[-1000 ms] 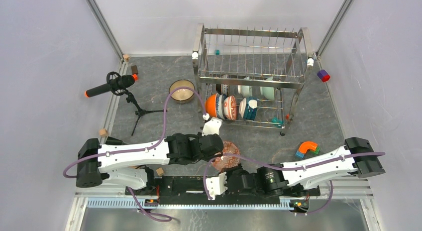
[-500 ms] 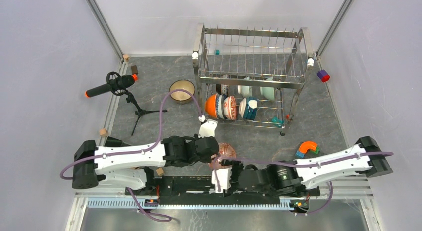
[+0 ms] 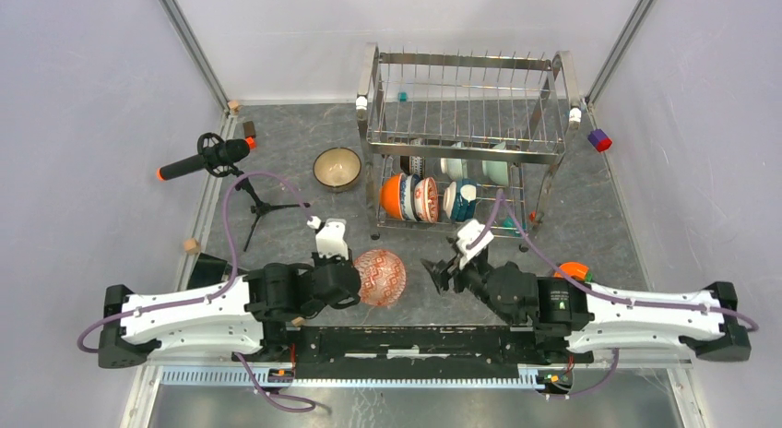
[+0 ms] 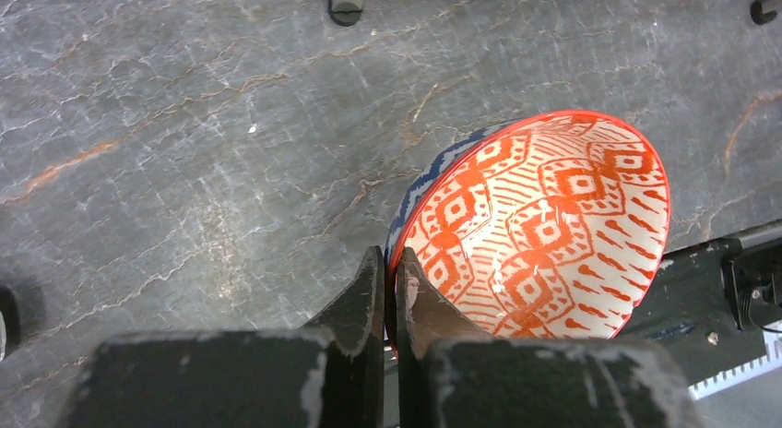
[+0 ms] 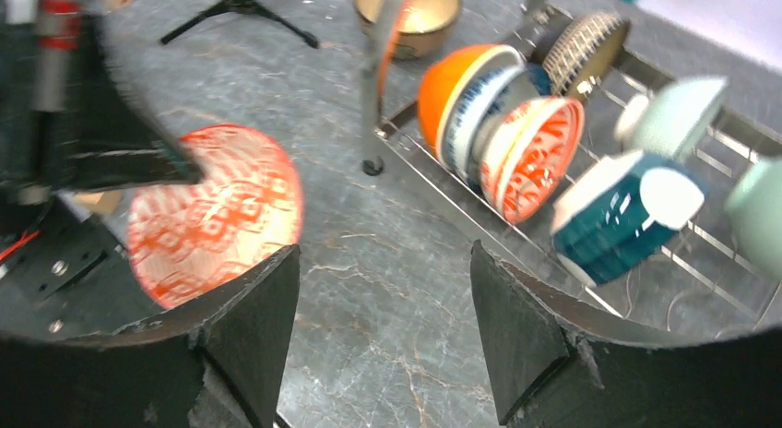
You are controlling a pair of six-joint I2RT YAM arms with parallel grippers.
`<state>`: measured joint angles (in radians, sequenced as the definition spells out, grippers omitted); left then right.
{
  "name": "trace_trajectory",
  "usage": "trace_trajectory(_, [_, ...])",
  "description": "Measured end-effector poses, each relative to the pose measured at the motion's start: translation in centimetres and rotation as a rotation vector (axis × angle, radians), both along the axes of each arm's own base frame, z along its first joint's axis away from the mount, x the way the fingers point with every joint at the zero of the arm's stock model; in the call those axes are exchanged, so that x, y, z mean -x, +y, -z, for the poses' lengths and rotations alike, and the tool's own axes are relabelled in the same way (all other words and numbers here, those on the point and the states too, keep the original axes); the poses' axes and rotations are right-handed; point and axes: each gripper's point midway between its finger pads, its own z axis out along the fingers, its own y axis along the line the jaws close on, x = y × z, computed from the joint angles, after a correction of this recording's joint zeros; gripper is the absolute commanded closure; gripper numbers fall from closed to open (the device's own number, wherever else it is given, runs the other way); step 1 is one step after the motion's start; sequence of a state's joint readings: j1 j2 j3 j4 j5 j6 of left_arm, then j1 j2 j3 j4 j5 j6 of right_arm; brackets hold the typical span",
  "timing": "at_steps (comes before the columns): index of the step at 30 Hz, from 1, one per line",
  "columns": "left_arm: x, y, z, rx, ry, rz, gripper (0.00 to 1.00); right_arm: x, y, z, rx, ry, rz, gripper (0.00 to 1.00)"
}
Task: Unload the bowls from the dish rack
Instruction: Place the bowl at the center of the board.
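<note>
My left gripper lowers outward and to the left in the top view next and sets the bowl on the tabletop by the tripod, since that spot is bare.
A red-and-white patterned bowl (image 3: pixel 379 277) hangs tilted on its side just above the table in front of the dish rack (image 3: pixel 466 105). My left gripper (image 3: pixel 353 282) is shut on its rim, which shows pinched between the fingers in the left wrist view, where the gripper (image 4: pixel 392 271) holds the bowl (image 4: pixel 544 225). My right gripper (image 3: pixel 443 271) is open and empty, pointing at the table in front of the rack. Between its fingers (image 5: pixel 385 253) lies bare table. On the rack's lower tier stand an orange bowl (image 5: pixel 452 87), a red patterned bowl (image 5: pixel 535 156), a teal bowl (image 5: pixel 618 211) and a pale green bowl (image 5: pixel 678 114).
A tan bowl (image 3: pixel 337 168) sits on the table left of the rack. A microphone on a tripod (image 3: pixel 207 159) stands at the left. An orange and blue toy (image 3: pixel 572 273) lies at the right, a purple block (image 3: pixel 599 140) by the right wall.
My right gripper opened, let go of the patterned bowl and swung up toward the rack. The left arm drew back to the left, carrying the bowl with it.
</note>
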<state>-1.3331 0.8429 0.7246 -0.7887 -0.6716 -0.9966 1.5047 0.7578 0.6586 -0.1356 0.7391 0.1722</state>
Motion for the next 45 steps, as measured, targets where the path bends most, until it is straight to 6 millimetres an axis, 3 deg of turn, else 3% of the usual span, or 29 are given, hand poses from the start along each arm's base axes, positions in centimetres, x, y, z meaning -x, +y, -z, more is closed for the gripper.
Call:
trace_trajectory(3, [-0.1,0.8,0.2,0.003,0.000,-0.031,0.98,-2.2,-1.2,1.8,-0.050,0.066,0.087,0.29])
trace_trajectory(6, [-0.1,1.1,0.6,-0.006,0.004,-0.053,0.98,-2.9,-0.7,3.3,-0.076,0.135,0.098,0.30])
trace_trajectory(11, [0.0,1.2,1.5,-0.035,0.027,-0.077,0.98,-2.1,2.4,5.7,-0.090,0.250,0.032,0.31])
trace_trajectory(18, [0.2,1.0,2.4,-0.052,0.058,-0.094,0.98,-1.2,4.8,9.6,-0.025,0.366,-0.009,0.36])
trace_trajectory(30, [0.7,0.4,3.3,-0.057,0.107,-0.101,0.98,-1.5,6.8,10.9,0.028,0.416,-0.011,0.49])
trace_trajectory(38, [0.6,0.2,3.0,-0.043,0.102,-0.101,0.98,-2.5,5.3,11.5,0.075,0.399,0.051,0.36])
trace_trajectory(41, [0.6,0.3,2.5,-0.020,0.093,-0.102,0.98,-3.2,3.4,9.5,0.061,0.333,0.092,0.34])
trace_trajectory(45, [0.3,0.5,1.5,0.021,0.069,-0.109,0.98,-4.4,-1.2,6.2,0.006,0.205,0.192,0.32])
